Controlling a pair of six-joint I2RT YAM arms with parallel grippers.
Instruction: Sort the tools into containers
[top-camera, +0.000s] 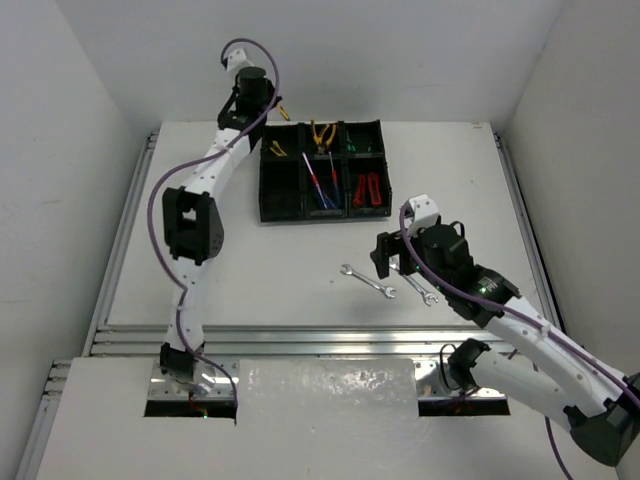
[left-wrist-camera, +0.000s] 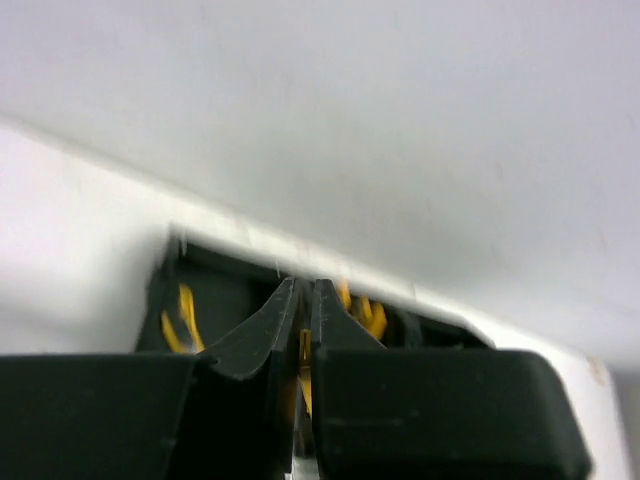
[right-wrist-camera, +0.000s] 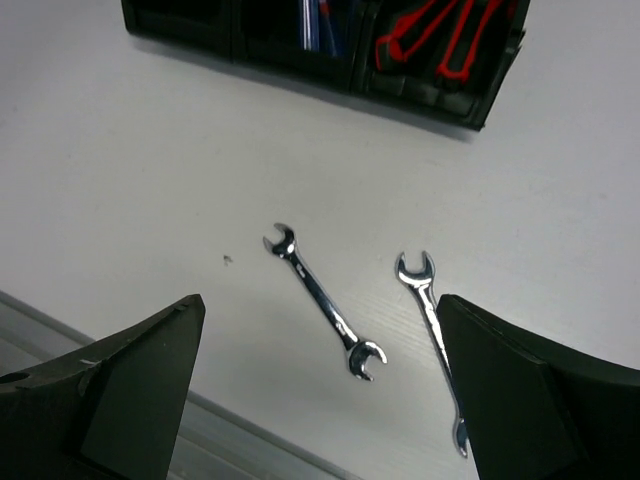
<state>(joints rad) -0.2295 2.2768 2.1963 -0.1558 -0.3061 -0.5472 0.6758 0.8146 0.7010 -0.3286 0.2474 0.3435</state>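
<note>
My right gripper goes to the left in the top view and down onto the darker wrench's handle next, since this lies below it on that side.
The black six-compartment tray stands at the far middle of the table. It holds yellow-handled pliers, red and blue screwdrivers, red-handled cutters and small green-tipped screwdrivers. My left gripper hangs over the tray's far left corner, shut on a thin yellow-handled tool. Two silver wrenches lie on the table in front of the tray. My right gripper hovers open above them; one wrench lies between its fingers and the other beside the right finger.
Another yellow tool lies in the tray's far left compartment. White walls close in the table on three sides. A metal rail runs along the near edge, just in front of the wrenches.
</note>
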